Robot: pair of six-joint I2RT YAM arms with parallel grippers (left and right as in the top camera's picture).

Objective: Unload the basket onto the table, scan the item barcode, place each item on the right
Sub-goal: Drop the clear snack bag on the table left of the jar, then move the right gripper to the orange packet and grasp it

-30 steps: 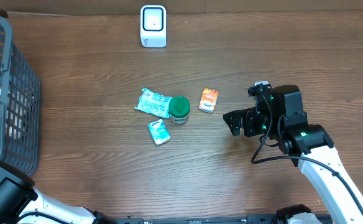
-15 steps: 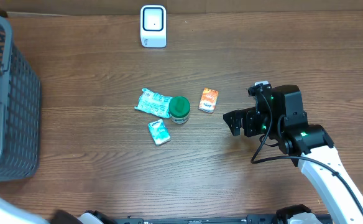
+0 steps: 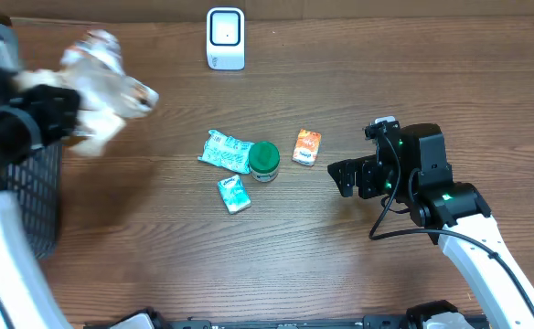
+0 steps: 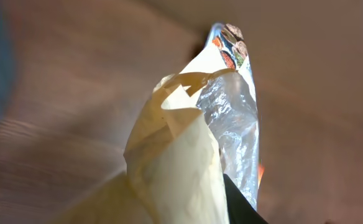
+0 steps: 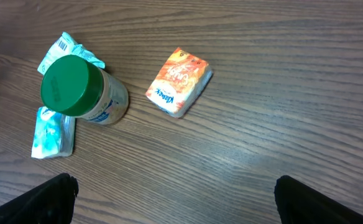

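My left gripper lowers the bag (image 3: 107, 78) rightward in the overhead view next and releases it, as bare tabletop (image 3: 181, 164) beside the teal packet lies below that way.
A crinkled cream and clear plastic bag (image 3: 107, 78) hangs blurred in the air at the far left of the overhead view, with my left gripper (image 3: 66, 105) shut on it. The bag (image 4: 194, 143) fills the middle of the left wrist view, and a black finger (image 4: 240, 208), the table and the basket's edge show beside it. No barcode shows on it. The white scanner (image 3: 225, 38) stands at the table's back edge, right of the bag. My right gripper (image 3: 345, 178) hovers open and empty over the table, its fingertips (image 5: 54, 199) wide apart, to the right of the small items.
Mid-table lie a teal packet (image 3: 226, 151), a green-lidded jar (image 3: 264, 160), a small teal pack (image 3: 234, 194) and an orange tissue pack (image 3: 307, 146). A grey mesh basket (image 3: 34, 196) stands at the left edge under my left arm.
My left arm has come up out of the basket with the bag and swung right, over the table's back left. The right arm has not moved.
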